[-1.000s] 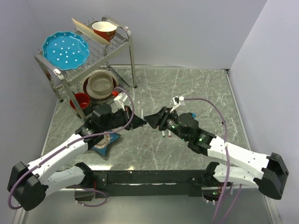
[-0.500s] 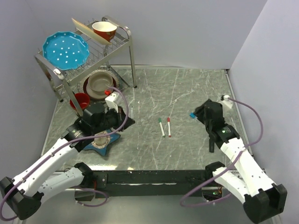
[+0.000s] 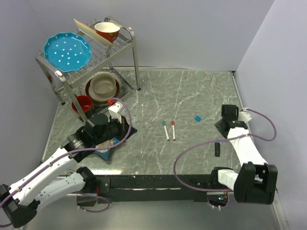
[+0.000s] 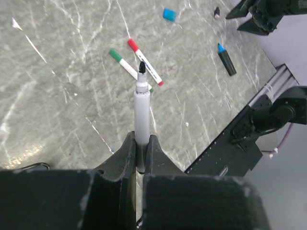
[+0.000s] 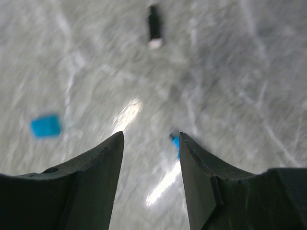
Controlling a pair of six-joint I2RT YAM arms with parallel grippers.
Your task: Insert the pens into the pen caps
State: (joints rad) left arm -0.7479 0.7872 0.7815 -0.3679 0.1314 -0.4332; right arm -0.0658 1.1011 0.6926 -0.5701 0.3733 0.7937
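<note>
I will next bring my right gripper's open fingers outward and down around the middle of the black cap (image 5: 154, 26), since the cap lies outward of them and below.
My left gripper (image 4: 140, 139) is shut on a white-barrelled pen (image 4: 142, 110) whose bare black tip points forward over the table; in the top view this gripper (image 3: 127, 127) is left of centre. A green-capped pen (image 3: 165, 130) and a red-capped pen (image 3: 173, 130) lie side by side mid-table. A blue cap (image 3: 197, 118) lies to their right. A dark thick pen (image 3: 217, 149) with a blue tip lies near the front right. A black cap (image 5: 154, 26) lies ahead of my right gripper (image 5: 150, 136), which is open and empty, low over the table beside the dark pen's blue tip (image 5: 175, 143).
A dish rack (image 3: 122, 45) with a blue plate (image 3: 67, 50) and a bowl stands at the back left, with bowls and a red cup (image 3: 84, 103) below it. A blue star-shaped dish (image 3: 103, 149) lies under the left arm. A black rail (image 3: 158, 184) runs along the front edge.
Both grippers were together at the table's centre; they have drawn apart. The left arm pulled back left with the pen, and the right arm swung far right, uncovering the green and red pens.
</note>
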